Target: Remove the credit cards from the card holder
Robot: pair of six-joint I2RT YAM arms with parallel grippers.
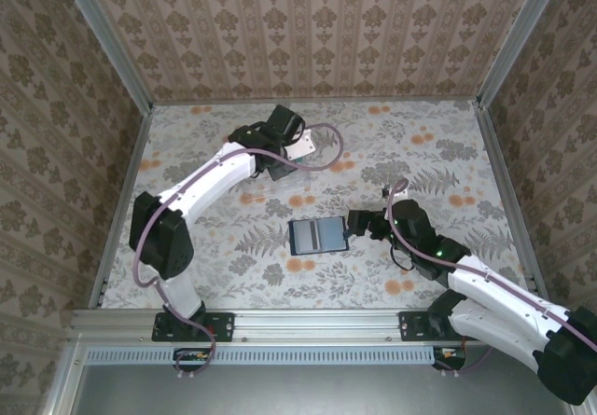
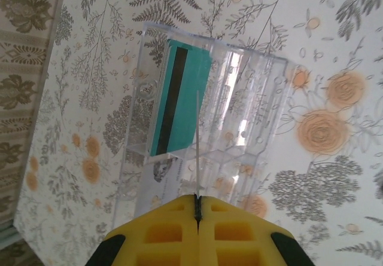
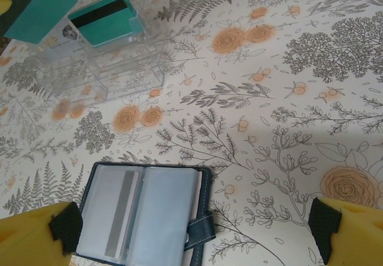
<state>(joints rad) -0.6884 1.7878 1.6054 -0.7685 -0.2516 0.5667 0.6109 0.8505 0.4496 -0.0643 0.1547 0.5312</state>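
The edge-on credit card in my left gripper goes down inside next, beside the standing teal card (image 2: 183, 100), and is released, since a like card already stands in the clear box (image 2: 251, 98).
The card holder (image 3: 157, 212) lies open on the table, a dark navy wallet (image 1: 317, 235) with grey-blue sleeves. A pale card with a grey stripe (image 3: 119, 212) sits in its left sleeve. My right gripper (image 3: 194, 227) stands open just right of the holder, its jaws wide to either side and holding nothing. My left gripper (image 2: 197, 199) is shut on a credit card (image 2: 197, 146), seen edge-on, above the clear box (image 2: 251, 98). That held card (image 3: 36, 9) looks teal in the right wrist view. Another teal card with a dark stripe (image 2: 179, 101) stands inside the box.
The clear plastic box (image 3: 102, 63) stands at the back middle of the floral table (image 1: 420, 154). Metal rails and patterned walls (image 1: 75, 107) close in the table on three sides. Both arm bases sit at the near edge.
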